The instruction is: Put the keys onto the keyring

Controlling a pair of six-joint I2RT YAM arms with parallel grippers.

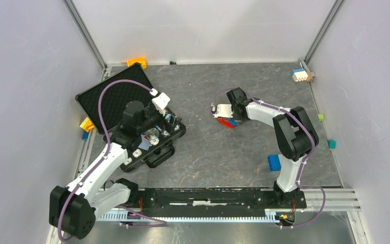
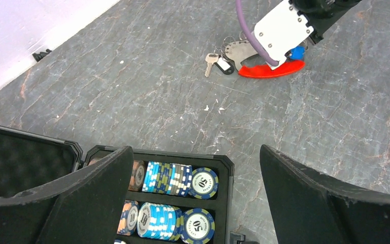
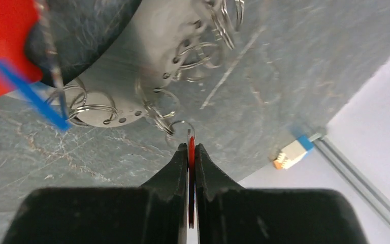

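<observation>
The robot's right gripper will next move down toward the tabletop by the metal plate, to the right in the top view, and let go of the key and its red tag with their ring hooked on a small ring of the metal plate.
The keyring (image 3: pixel 147 56) is a curved silvery metal plate with several small rings along its edge, lying on the grey table. Its long red clip (image 2: pixel 271 71) lies beside it, also showing as the red clip (image 1: pixel 226 122) from above. My right gripper (image 3: pixel 190 148) is shut on a thin red-headed key (image 3: pixel 190 152) seen edge-on, its metal tip at a small ring (image 3: pixel 182 133). A blurred blue piece (image 3: pixel 30 94) sits by the clip. My left gripper (image 2: pixel 195 152) hangs wide open over the chip case, far left of the keyring, with nothing between its fingers.
An open black case (image 2: pixel 228 168) of poker chips lies under the left arm. A plain silver key (image 2: pixel 210 63) with a black tag lies by the metal plate's end. Coloured blocks sit around: blue (image 1: pixel 273 162), white-blue (image 1: pixel 299 75), orange (image 1: pixel 137 62), yellow (image 1: pixel 86 123).
</observation>
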